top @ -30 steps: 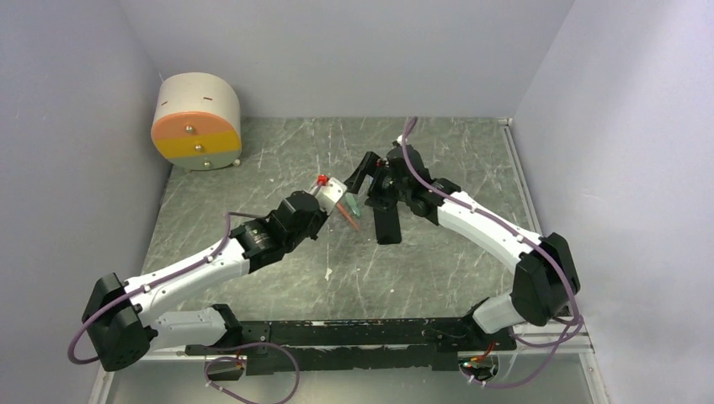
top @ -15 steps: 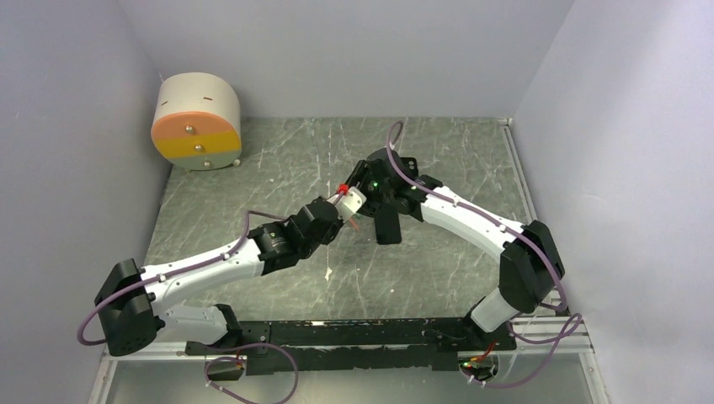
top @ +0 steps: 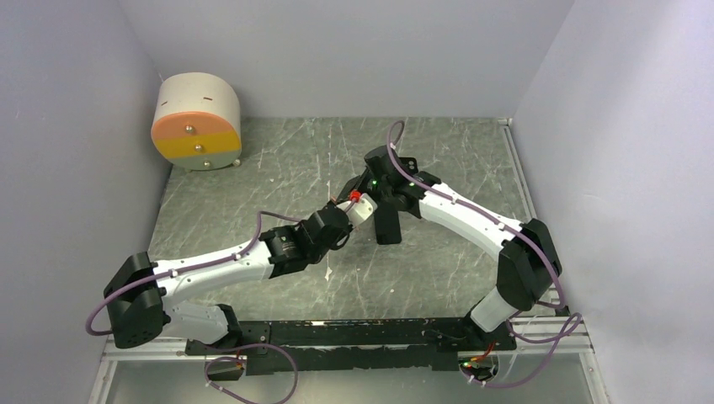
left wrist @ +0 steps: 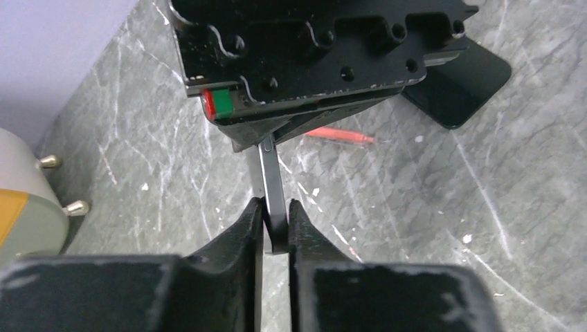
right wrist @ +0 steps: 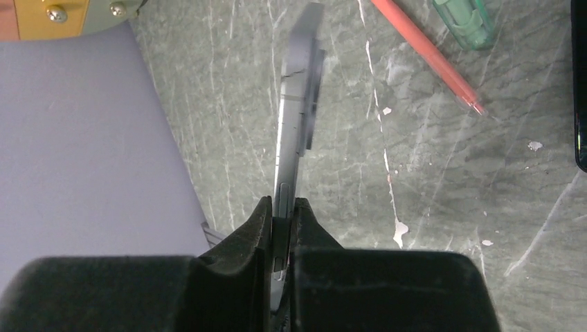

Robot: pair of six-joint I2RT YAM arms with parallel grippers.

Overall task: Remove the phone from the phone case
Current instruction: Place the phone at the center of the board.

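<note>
I will move the phone across and down next with my right gripper and then let it go, because bare tabletop beside the black slab (top: 387,224) is below the phone, to its right in the top view.
A thin grey phone (right wrist: 294,138) with a camera bump hangs edge-on above the table, held from both ends. My right gripper (right wrist: 282,211) is shut on one end, its side buttons between the pads. From the opposite side my left gripper (left wrist: 275,218) is shut on the other end of the phone (left wrist: 272,194). In the top view the two grippers (top: 358,206) (top: 367,189) meet at mid-table and hide the phone. A black flat slab (top: 387,224), which looks like the phone case, lies flat on the table just right of them (left wrist: 457,83).
A red pen (right wrist: 422,52) and a green translucent pen (right wrist: 467,21) lie on the table under the grippers. A round drawer unit (top: 196,122) with orange and yellow fronts stands in the far left corner. Walls close in the table on the left, back and right.
My right gripper has swung in and shut on the phone. The left arm has carried the phone to the right, toward it. The black slab has not moved.
</note>
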